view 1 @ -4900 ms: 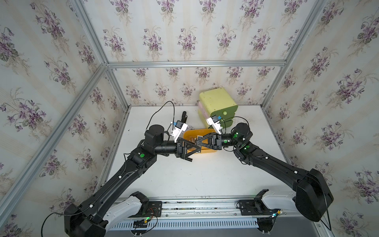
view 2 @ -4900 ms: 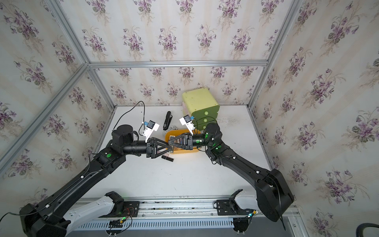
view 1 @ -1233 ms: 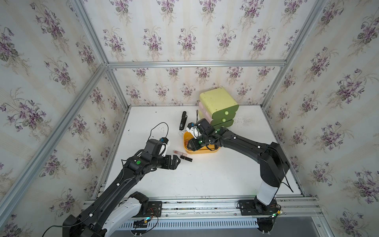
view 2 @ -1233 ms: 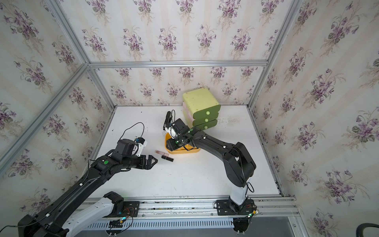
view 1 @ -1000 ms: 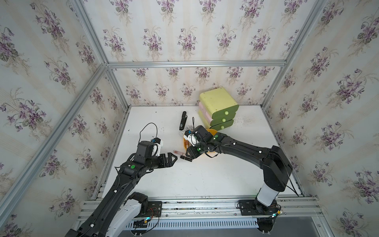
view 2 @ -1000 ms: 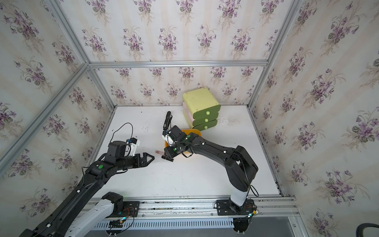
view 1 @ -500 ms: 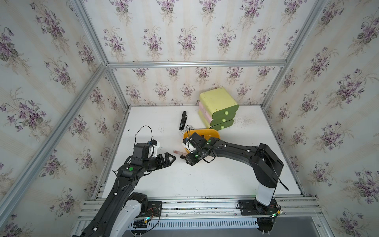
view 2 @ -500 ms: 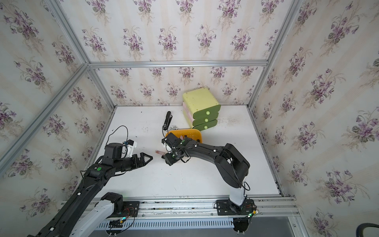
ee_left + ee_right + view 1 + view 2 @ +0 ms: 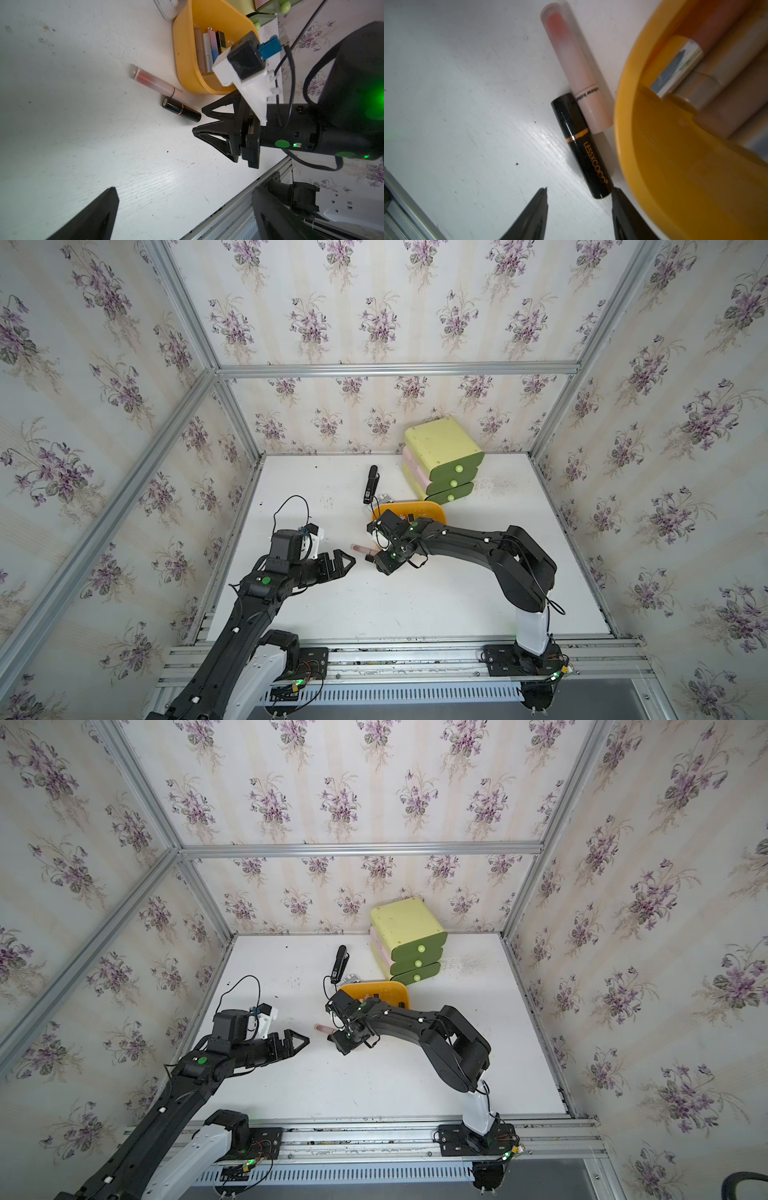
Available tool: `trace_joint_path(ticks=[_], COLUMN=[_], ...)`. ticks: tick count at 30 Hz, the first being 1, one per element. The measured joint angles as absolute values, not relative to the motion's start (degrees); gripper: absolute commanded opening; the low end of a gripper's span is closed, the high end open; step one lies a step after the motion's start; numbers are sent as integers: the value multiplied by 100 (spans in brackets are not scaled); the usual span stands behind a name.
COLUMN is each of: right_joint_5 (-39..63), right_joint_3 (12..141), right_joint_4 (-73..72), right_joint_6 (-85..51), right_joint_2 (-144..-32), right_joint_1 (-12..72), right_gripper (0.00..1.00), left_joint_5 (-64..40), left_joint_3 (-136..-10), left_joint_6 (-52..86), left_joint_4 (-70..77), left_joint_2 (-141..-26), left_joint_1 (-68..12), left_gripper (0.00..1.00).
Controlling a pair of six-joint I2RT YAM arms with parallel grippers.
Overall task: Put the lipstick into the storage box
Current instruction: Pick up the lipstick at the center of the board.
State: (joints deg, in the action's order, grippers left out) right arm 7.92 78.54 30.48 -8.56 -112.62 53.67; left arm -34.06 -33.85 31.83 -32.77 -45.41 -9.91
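The robot's right gripper needs to lower its open fingers around the black lipstick's lettered end (image 9: 595,172) next and close there, since that end sticks out past the pink tube (image 9: 571,58).
A black lipstick (image 9: 582,145) with a gold band lies on the white table beside a pink translucent lipstick tube (image 9: 571,58). Both lie just outside the orange-yellow storage box (image 9: 625,124), which holds several lipsticks. My right gripper (image 9: 579,190) is open and low over the table. Its tips stop just short of the black lipstick's near end, and nothing is between them. In a top view, the right gripper (image 9: 376,563) hangs over the black lipstick (image 9: 368,558). My left gripper (image 9: 345,559) stands wide open and empty to the left of the pink tube (image 9: 360,548).
A pale yellow-green three-drawer unit (image 9: 442,452) stands behind the storage box (image 9: 432,510). A black pen-like object (image 9: 370,485) and a small white item (image 9: 166,8) lie by the box's far corner. The table's metal front rail (image 9: 239,212) is well away from the left gripper.
My right gripper has swung from over the storage box down to the black lipstick on the table. The left arm has drawn back slightly to the left, still open.
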Motion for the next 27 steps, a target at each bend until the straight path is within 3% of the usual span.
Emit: trace_joint_path(ticks=[19,27], right_joint_5=[694,567], right_joint_3=[8156,8263], right_joint_4=[3140,3138], right_joint_6=[-707,-683], right_joint_2=[-11745,-11845], right_joint_1=[5395,5476], right_gripper=[50,34], left_joint_5=[-3485,-3494], left_joint_3=[-3256,-3245], left_joint_6=[3103,3094], left_joint_4=[-3273,-3275], left_joint_2=[-4532,-4499], left_joint_1=[-884,-864], left_gripper=[100,100])
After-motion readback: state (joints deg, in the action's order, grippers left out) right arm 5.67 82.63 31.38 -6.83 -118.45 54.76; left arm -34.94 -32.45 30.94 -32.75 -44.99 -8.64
